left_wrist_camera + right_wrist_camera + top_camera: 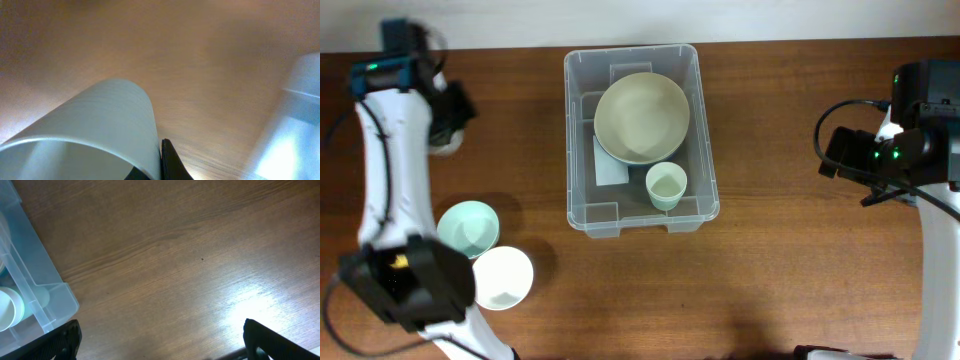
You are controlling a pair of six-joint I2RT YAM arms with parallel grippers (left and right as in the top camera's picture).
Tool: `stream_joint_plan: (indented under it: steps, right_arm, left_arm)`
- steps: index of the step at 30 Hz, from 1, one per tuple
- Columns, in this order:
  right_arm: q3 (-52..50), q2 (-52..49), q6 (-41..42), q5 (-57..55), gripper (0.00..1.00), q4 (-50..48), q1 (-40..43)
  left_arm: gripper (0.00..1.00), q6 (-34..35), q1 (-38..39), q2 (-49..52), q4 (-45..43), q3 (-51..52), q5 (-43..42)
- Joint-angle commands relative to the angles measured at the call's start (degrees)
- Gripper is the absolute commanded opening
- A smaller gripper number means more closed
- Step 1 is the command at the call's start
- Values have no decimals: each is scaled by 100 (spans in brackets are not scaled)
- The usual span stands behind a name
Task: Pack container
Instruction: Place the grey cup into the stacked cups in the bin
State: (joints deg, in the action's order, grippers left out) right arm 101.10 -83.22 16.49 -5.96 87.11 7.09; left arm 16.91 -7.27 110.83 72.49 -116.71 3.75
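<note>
Next, my left gripper swings to the right in the overhead view, past the container's side, then goes over the small pale-green cup (666, 182), whose opening faces up.
The clear container (582, 140) stands at the table's middle and holds a large pale bowl (642, 116), a small pale-green cup (666, 186) and a white label (608, 165). My left gripper (451, 108) is far to its left. It is shut on the wall of a pale cup (95, 125), one finger inside and one outside (159, 169). From overhead only a sliver of that cup (442, 148) shows under the gripper. My right gripper (840, 152) hangs open over bare wood right of the container, its fingers wide apart (167, 342). The container's corner (45, 300) shows at the left.
A mint bowl (468, 228) and a white bowl (504, 277) sit on the table at the front left, beside my left arm's base (405, 285). A blurred pale shape (295, 125) fills the right of the left wrist view.
</note>
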Motion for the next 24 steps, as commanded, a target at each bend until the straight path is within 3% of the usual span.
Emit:
stream_joint_plan:
  steps: [1, 6, 10, 14, 22, 23, 24]
  right_arm:
    - [-22, -9, 2, -28, 99, 2, 22]
    - [-22, -9, 2, -28, 99, 4, 22]
    - [-22, -9, 2, -28, 99, 7, 22]
    - [-22, -9, 2, -28, 99, 7, 22]
    - [-22, -9, 2, -28, 99, 9, 22]
    - [-22, -9, 2, -28, 99, 9, 22]
    - [-22, -9, 2, -28, 99, 9, 22]
  left_arm:
    - [1, -46, 1182, -750, -111, -293, -166]
    - [1, -44, 3305, -538, -155, -293, -168]
    - [1, -46, 4513, 81, -284, -293, -151]
    - [0, -44, 4937, 505, -129, -293, -409]
    - [1, -48, 4964, 763, 133, -280, -400]
    - [11, -48, 4948, 763, 149, -280, -400]
    - [74, -50, 4937, 763, 184, -280, -400]
